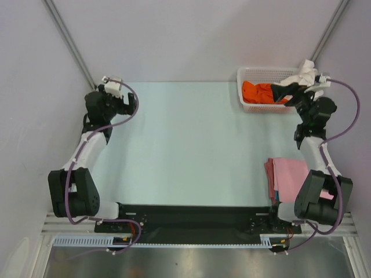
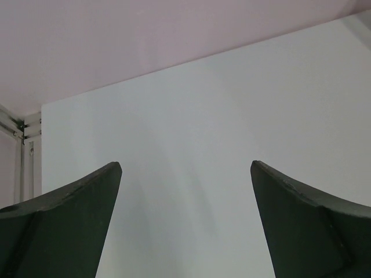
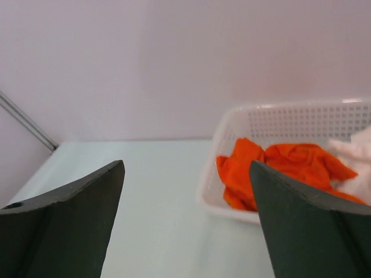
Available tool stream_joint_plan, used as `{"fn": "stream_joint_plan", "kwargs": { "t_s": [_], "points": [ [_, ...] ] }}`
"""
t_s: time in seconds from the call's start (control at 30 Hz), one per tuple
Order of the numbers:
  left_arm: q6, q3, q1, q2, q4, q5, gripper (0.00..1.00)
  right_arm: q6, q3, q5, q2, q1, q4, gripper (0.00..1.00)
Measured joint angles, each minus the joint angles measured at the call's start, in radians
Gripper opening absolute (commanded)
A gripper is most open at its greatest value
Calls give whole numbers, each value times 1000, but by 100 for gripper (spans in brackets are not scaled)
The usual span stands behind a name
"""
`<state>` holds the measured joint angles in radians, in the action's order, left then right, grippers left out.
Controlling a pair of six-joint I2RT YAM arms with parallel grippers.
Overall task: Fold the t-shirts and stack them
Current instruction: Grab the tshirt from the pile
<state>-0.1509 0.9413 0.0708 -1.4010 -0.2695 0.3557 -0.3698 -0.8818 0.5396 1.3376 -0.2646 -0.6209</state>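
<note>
Next, my right gripper moves outward and down, fingers tilting downward, onto the orange t-shirt's folds beside the white t-shirt (image 1: 306, 72), because they lie bunched and uncovered.
A bright orange t-shirt (image 1: 259, 91) lies crumpled in the white lattice basket (image 1: 255, 72) at the far right of the table. A white t-shirt (image 1: 306, 72) hangs over the basket's right corner. Pale pink t-shirts (image 1: 290, 175) lie folded in a stack at the near right, beside the right arm. My right gripper (image 1: 279, 91) is open and empty at the basket's right side. Its wrist view shows the orange shirt (image 3: 278, 167), the white shirt (image 3: 355, 152) and the basket wall (image 3: 290, 123) beyond the open gripper (image 3: 186, 165). My left gripper (image 1: 128, 103) is open and empty at the far left; its wrist view (image 2: 185, 168) shows table, wall and part of the frame.
Grey enclosure walls stand close on both sides and behind. Metal poles (image 1: 69, 40) run up at the back corners. The pale green table surface (image 1: 185, 145) spreads between the arms. The black base rail (image 1: 185, 217) runs along the near edge.
</note>
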Motion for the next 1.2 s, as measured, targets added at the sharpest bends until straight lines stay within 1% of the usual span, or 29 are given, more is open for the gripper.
{"fn": "stream_joint_plan", "kwargs": {
  "t_s": [0.07,0.13,0.27,0.33,0.4,0.47,0.53,0.63,0.67,0.73,0.77,0.8,0.83,0.87,0.9,1.03,1.2],
  "points": [
    [-19,107,-2,-21,133,15,100,-23,-109,31,54,-10,27,89],
    [-35,199,-8,-61,263,11,100,-17,-257,26,129,-5,117,86],
    [-56,354,-31,-168,475,-35,100,58,-630,-130,335,32,407,79],
    [-70,394,-43,-203,549,-60,100,96,-810,-223,453,45,533,76],
    [-87,421,-53,-228,613,-79,100,121,-971,-289,578,53,656,71],
    [-97,439,-59,-246,666,-92,100,142,-1130,-347,720,55,777,70],
    [-103,454,-69,-260,708,-97,100,163,-1278,-385,867,53,903,72],
    [-106,467,-82,-273,749,-100,100,186,-1448,-420,1055,53,1054,74],
    [-111,468,-87,-274,758,-101,100,192,-1474,-427,1102,53,1091,74],
    [-116,472,-92,-275,773,-101,100,207,-1474,-433,1159,56,1159,63],
    [-120,473,-94,-275,779,-101,100,212,-1467,-435,1172,58,1178,40],
    [-121,475,-95,-275,782,-101,100,225,-1449,-439,1175,62,1190,25],
    [-122,476,-95,-275,785,-102,100,227,-1429,-445,1175,67,1197,14],
    [-123,477,-95,-275,789,-104,100,229,-1421,-452,1175,73,1201,5],
    [-123,478,-95,-275,792,-107,100,231,-1421,-460,1175,78,1199,0],
    [-128,481,-95,-275,805,-109,100,233,-1401,-523,1141,93,1197,0],
    [-140,481,-95,-272,813,-109,100,270,-1336,-606,1014,109,1199,0]
  ]
}}
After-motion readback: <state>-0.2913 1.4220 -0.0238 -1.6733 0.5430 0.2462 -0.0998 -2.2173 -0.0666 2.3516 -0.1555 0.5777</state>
